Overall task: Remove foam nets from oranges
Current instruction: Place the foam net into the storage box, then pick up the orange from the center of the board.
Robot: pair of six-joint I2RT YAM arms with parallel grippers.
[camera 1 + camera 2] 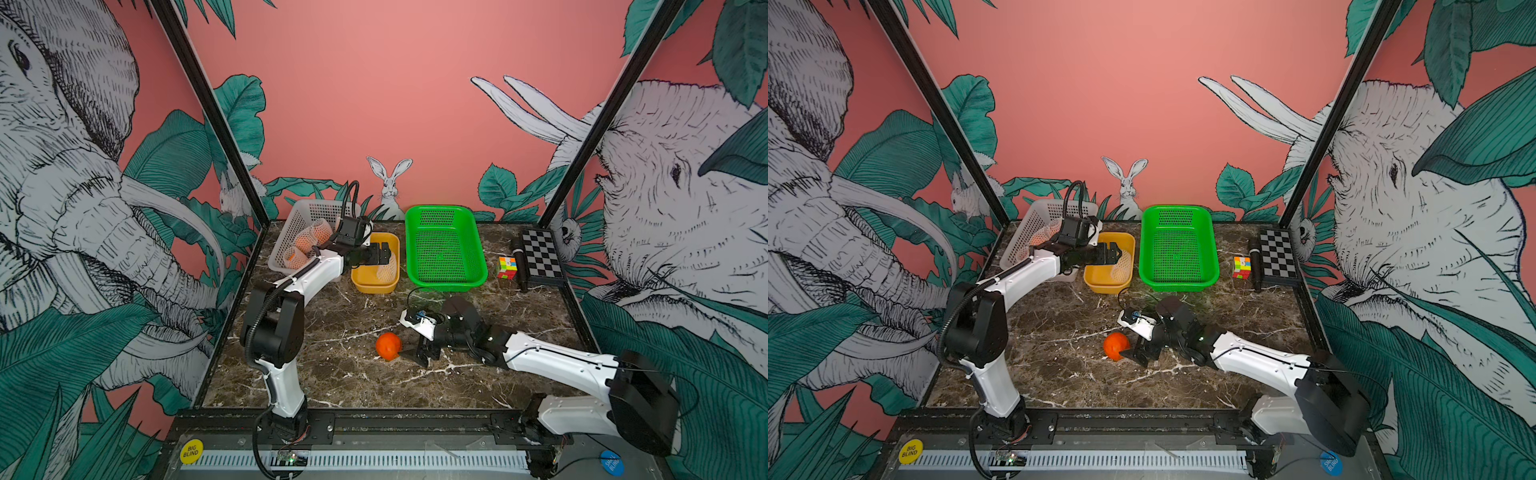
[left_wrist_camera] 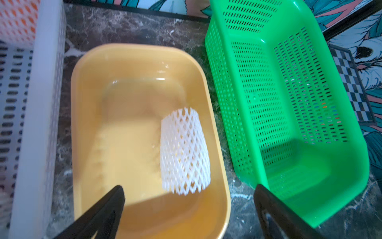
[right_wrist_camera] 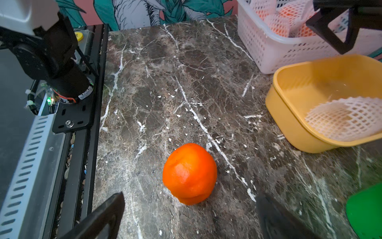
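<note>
The fruit lies below and just beyond my right gripper's fingertips. The gripper moves down toward the bare orange [image 1: 388,345] [image 3: 189,173] next and closes its fingers on both sides.
A bare orange [image 1: 388,345] [image 1: 1116,345] [image 3: 189,173] lies on the marble table near the front. My right gripper [image 1: 424,353] [image 1: 1139,353] [image 3: 190,195] is open just to its right, low over the table, and grips nothing. An empty white foam net [image 1: 387,272] [image 1: 1122,268] [image 2: 185,151] [image 3: 343,120] lies in the yellow tub [image 1: 374,289] [image 2: 86,62]. Above that tub my left gripper [image 1: 384,254] [image 1: 1115,252] [image 2: 189,187] hangs open and empty. Netted oranges [image 1: 309,243] [image 1: 1040,237] [image 3: 285,18] sit in the white basket [image 1: 291,220], partly hidden by the left arm.
A green perforated basket [image 1: 478,266] [image 2: 213,51] stands right of the yellow tub with nothing in it. At the far right are a puzzle cube [image 1: 507,268], a black cylinder [image 1: 519,266] and a chequered board [image 1: 542,253]. Printed walls enclose the table.
</note>
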